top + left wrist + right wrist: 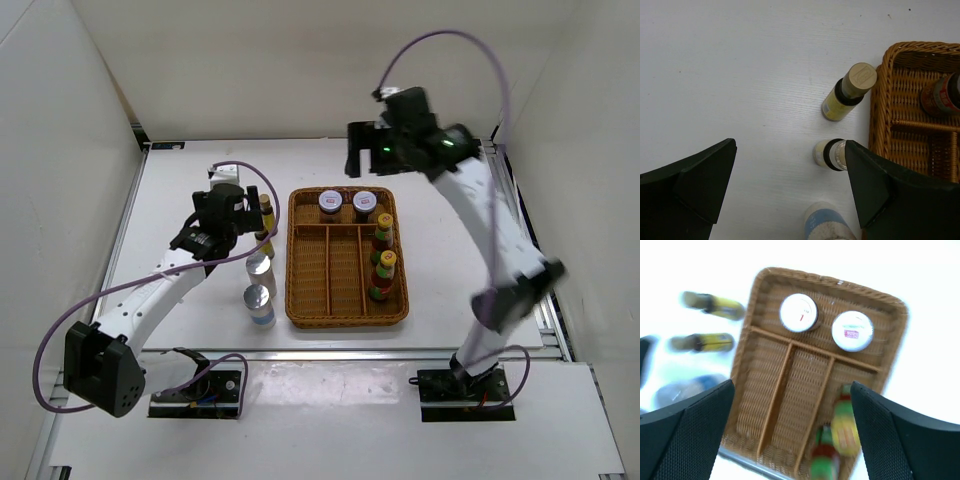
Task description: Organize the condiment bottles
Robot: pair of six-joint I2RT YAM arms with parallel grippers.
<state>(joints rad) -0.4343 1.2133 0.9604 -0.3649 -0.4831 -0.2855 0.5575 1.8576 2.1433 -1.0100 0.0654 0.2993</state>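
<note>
The farther dark bottle stands outside my open fingers, so my left gripper next needs to move outward, to the right in the top view, and down onto its gold cap.
Two white-lidded jars (330, 204) (364, 205) stand in the wicker tray's far compartment. Two red yellow-capped sauce bottles (383, 232) (383, 272) stand in its right lane. Two dark yellow-labelled bottles (847, 92) (830, 153) and two silver-topped cylinders (261, 270) (259, 303) stand on the table left of the tray. My left gripper (790, 185) is open and empty above these. Its right finger (875, 185) is close beside the nearer small bottle. My right gripper (792, 430) is open and empty, high above the tray; its view is blurred.
The brown wicker divided tray (300, 300) sits mid-table; its left and middle lanes hold nothing. The white enclosure walls surround the table. The tray's rim (880, 100) is right next to the small bottles.
</note>
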